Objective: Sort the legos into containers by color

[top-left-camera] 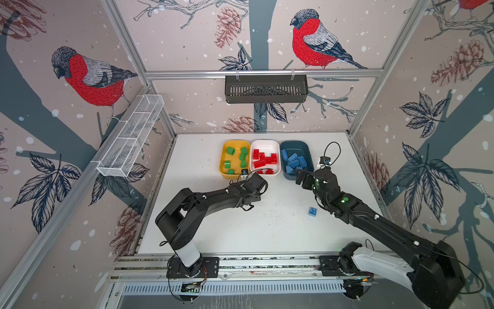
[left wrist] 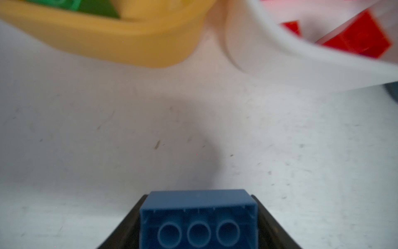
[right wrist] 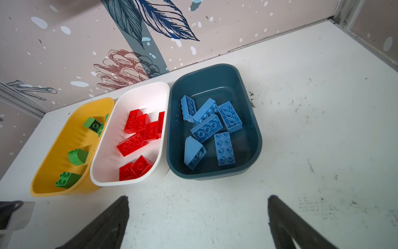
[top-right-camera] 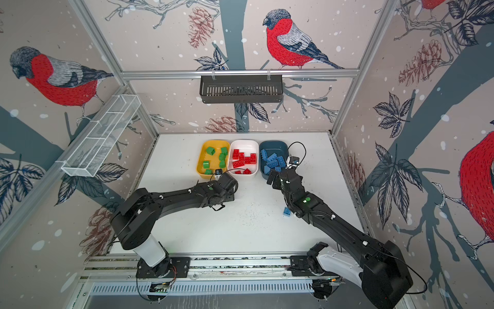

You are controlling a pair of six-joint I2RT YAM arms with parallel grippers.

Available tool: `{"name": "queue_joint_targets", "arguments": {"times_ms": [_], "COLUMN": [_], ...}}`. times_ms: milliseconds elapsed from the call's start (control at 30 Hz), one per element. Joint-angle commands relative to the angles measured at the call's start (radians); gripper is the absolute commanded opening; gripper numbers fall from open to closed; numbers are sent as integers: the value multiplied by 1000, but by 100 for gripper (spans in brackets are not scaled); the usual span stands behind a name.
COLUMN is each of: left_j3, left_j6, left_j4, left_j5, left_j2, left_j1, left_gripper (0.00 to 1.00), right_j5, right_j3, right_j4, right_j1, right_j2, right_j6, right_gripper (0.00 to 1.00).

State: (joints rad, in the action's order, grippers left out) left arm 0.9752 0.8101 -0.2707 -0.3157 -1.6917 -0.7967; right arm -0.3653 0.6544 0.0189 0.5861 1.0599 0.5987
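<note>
Other blue legos are at the teal tub (top-left-camera: 302, 148), so my left gripper should move outward next, past the white tub, and let go of the blue brick over the teal one.
Three containers stand side by side at the back of the table: a yellow tub (top-left-camera: 235, 143) with green legos (top-left-camera: 230, 151), a white tub (top-left-camera: 264, 142) with red legos (top-left-camera: 263, 160), and a teal tub (top-left-camera: 302, 148) with blue legos (top-left-camera: 294, 160). My left gripper (left wrist: 199, 198) is shut on a blue brick (left wrist: 198, 220) whose hollow underside faces the camera. It hovers just in front of the yellow and white tubs. My right gripper (right wrist: 198, 198) stands open and holds nothing, in front of the teal tub (right wrist: 215, 82). One small blue brick (top-left-camera: 312, 211) lies on the table beside the right arm.
A white wire mesh basket (top-left-camera: 131, 139) hangs on the left wall and a dark slatted basket (top-left-camera: 266, 88) on the back rail. Patterned walls close the table on three sides. The arms' mounting rail (top-left-camera: 267, 263) runs along the front edge.
</note>
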Motion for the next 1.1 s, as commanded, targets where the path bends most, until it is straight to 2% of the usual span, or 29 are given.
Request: {"name": "queue_joint_targets", "arguments": {"times_ms": [0, 233, 467, 600, 833, 1067], "left_j3": [81, 318, 551, 686, 904, 1097], "left_j6": [-55, -174, -267, -305, -312, -237], "left_j4": [82, 120, 101, 145, 269, 443], "left_j5": [68, 189, 227, 294, 391, 474], "left_j2": [-30, -172, -313, -418, -608, -794], "left_j1": [-4, -7, -7, -3, 21, 42], "left_gripper": [46, 43, 43, 43, 44, 45], "right_j5": [1, -50, -18, -5, -2, 51], "right_j3": [-9, -29, -76, -72, -76, -176], "right_j4": [-6, 29, -9, 3, 103, 100], "right_j1": [-8, -32, -78, -95, -125, -180], "right_j2": [-7, -25, -37, -40, -92, -224], "right_j6": [5, 100, 176, 179, 165, 166], "right_gripper": [100, 99, 99, 100, 99, 99]}}
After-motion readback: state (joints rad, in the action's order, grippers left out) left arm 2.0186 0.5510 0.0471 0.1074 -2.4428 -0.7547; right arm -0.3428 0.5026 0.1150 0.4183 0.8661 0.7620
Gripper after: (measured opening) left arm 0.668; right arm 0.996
